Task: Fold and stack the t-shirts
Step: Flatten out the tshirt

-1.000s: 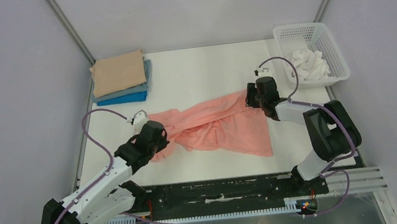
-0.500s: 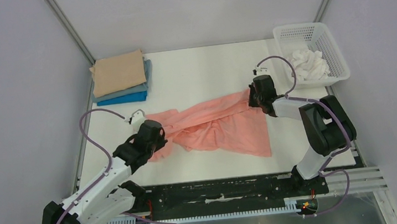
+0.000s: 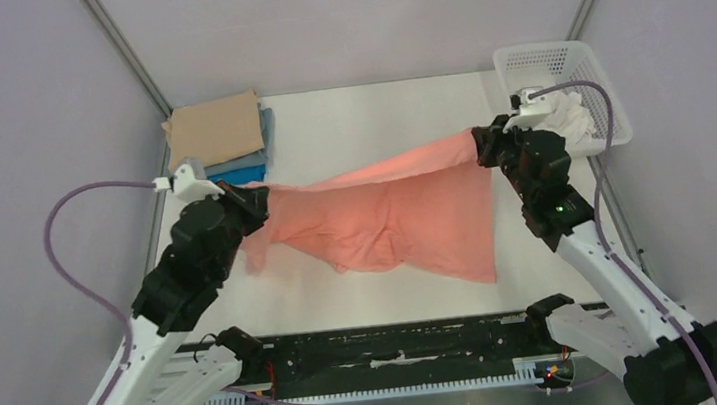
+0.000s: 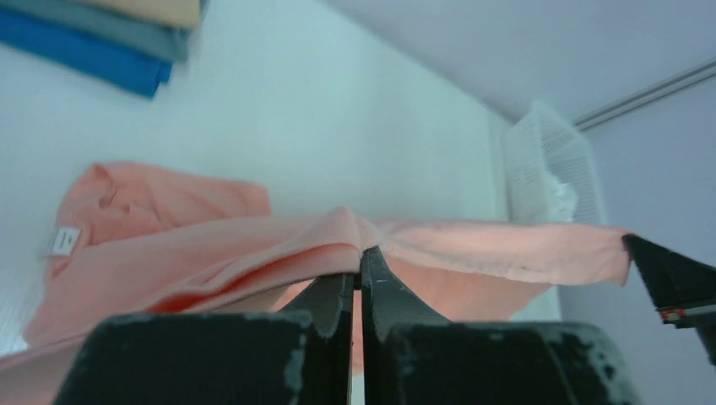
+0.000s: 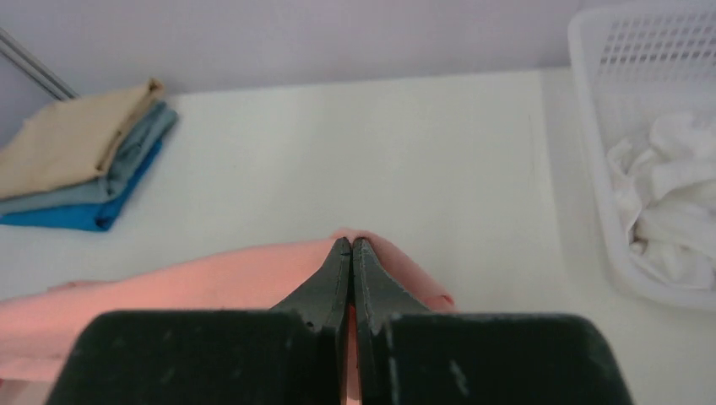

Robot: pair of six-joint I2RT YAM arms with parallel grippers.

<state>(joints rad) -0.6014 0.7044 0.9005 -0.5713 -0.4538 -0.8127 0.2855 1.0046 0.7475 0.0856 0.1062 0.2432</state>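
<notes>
The t-shirt still hangs above the table, so I will move my left gripper down and back to the bare table by the black bar and release it.
The salmon-pink t-shirt [image 3: 386, 215] hangs stretched between both grippers above the table, its lower part drooping toward the near edge. My left gripper [image 3: 259, 198] is shut on its left end [image 4: 279, 253]. My right gripper [image 3: 479, 145] is shut on its right end [image 5: 253, 274]. A stack of folded t-shirts sits at the far left corner: tan [image 3: 214, 129] on top, grey-blue [image 3: 240, 161] under it, bright blue [image 3: 231, 177] at the bottom. The stack also shows in the right wrist view [image 5: 80, 156] and the left wrist view [image 4: 93, 42].
A white mesh basket [image 3: 607, 116] with white cloth [image 3: 558, 113] stands at the far right corner, close behind my right gripper. Grey walls enclose the white table [image 3: 366, 121] on three sides. A black rail [image 3: 400, 344] runs along the near edge.
Both arms have risen and spread apart, lifting the pink t-shirt off the table and pulling its top edge taut. The right gripper moved back toward the basket; the left toward the stack.
</notes>
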